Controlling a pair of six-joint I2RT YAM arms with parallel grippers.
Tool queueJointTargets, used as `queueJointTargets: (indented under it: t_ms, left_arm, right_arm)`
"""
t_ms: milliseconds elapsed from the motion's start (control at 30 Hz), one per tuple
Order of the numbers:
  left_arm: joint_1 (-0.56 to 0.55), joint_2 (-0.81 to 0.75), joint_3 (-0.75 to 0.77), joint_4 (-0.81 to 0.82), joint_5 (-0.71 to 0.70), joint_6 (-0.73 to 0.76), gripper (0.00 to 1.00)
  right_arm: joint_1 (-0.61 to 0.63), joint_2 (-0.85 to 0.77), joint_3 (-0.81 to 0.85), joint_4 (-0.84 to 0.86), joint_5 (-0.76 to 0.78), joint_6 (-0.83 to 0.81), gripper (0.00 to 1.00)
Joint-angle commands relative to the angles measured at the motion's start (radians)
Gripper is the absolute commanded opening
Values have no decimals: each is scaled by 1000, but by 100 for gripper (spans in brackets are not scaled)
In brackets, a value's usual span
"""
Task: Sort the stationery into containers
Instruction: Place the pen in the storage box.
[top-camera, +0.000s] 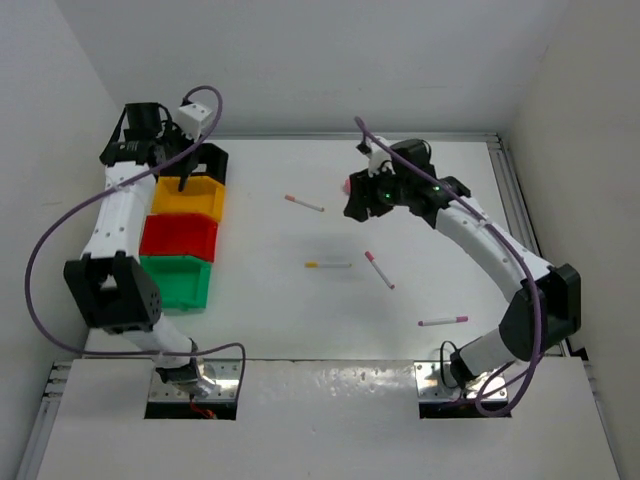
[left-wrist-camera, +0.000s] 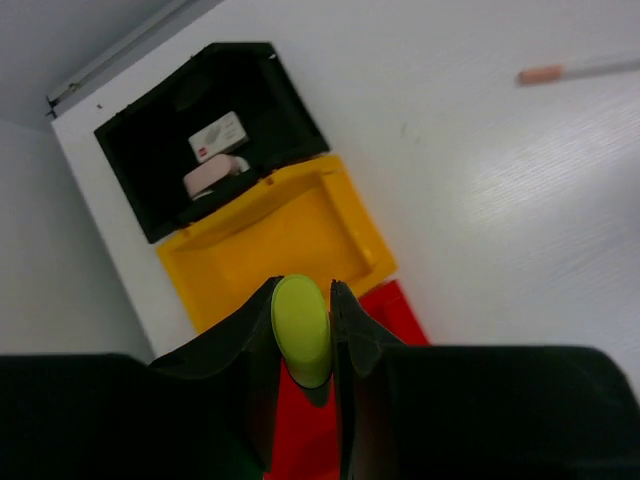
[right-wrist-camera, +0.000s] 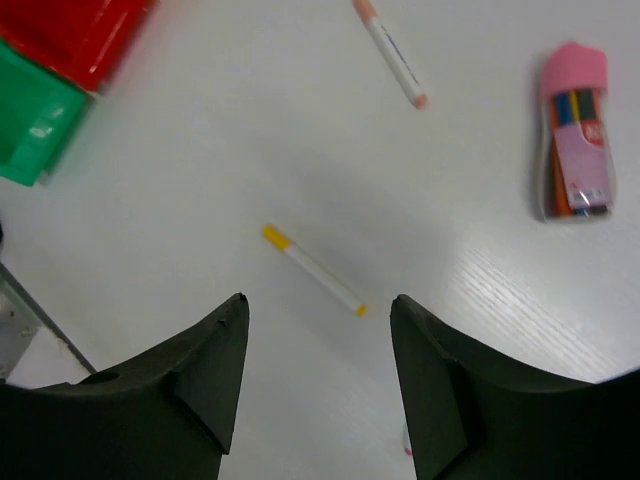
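I will lower my left gripper toward the bottom of the yellow bin (left-wrist-camera: 290, 235) next, to let go of the short black marker there.
My left gripper (top-camera: 183, 182) is shut on a pen with a yellow-green end (left-wrist-camera: 301, 330) and holds it above the yellow bin (left-wrist-camera: 290, 235), near its edge with the red bin (left-wrist-camera: 392, 304). The black bin (left-wrist-camera: 150, 190) holds a white eraser (left-wrist-camera: 218, 138) and a beige eraser (left-wrist-camera: 212, 179). My right gripper (right-wrist-camera: 318, 300) is open and empty above a yellow-ended pen (right-wrist-camera: 314, 270). A pink pack of coloured pens (right-wrist-camera: 574, 130) lies to its right, and an orange-ended pen (right-wrist-camera: 390, 52) lies beyond.
The black (top-camera: 216, 158), yellow (top-camera: 214, 205), red (top-camera: 208, 240) and green (top-camera: 200, 290) bins stand in a column at the left. Two pink-ended pens (top-camera: 379, 269) (top-camera: 443, 321) lie on the table at right centre. White walls close in the left, back and right sides.
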Motion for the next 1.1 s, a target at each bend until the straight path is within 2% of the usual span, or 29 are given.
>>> queueJointTargets:
  t_ms: [0,100,200,367,467,500,600,633,700,733,800,867,933,967,1033,1067]
  left_arm:
    - [37,162,158,-111,-98,276,8]
    - [52,266,240,-108,-80,316,11]
    - [49,347,280,-80,-82,399,10]
    - [49,476,370,-142,-66,468,11]
    - [51,527,413,-180,-76,474,15]
    - [52,533,413,-189,-81,477,17]
    - [51,557,407,-206,-102,488,33]
    - [51,562,406,-209,-105,485,46]
    - [52,564,407,-205,-119,465,53]
    - [54,562,413,-199,-124,452,64]
    - [58,554,427,-202,-109,428,68]
    - [63,524,444,-192,-75,386,80]
    - [66,467,447,-168,-47,324,81]
    - [75,440,438,-130,-14,244,82]
    - [81,311,371,-61,32,131,82]
    - [81,310,337,-41,46,99,82]
  right_arm:
    - [-103,-67,-69,-10,-66,3,58]
    - [-166,-104,-128,8,-65,27,58]
    - [-281,-141,-206,22,-60,72,58]
    - [-402,-142,-223,-1,-57,93,58]
    - [-468,-116,-206,-12,-57,109,58]
    - [-475,-108,-194,-19,-48,118,59]
    - [-545,-67,-165,-36,-22,141,60]
    - [-553,-59,-157,-39,-14,148,61]
    - [-576,-29,-139,-41,6,170,61]
    - [-581,-19,-131,-42,15,182,62]
    - [-593,8,-111,-39,47,207,62]
    - [-599,31,-97,-30,75,227,62]
    - [-599,50,-85,-18,118,236,62]
    - [-597,74,-68,-15,138,242,62]
    - [-594,127,-25,-25,203,253,62]
    - [-594,128,-7,-36,227,260,61]
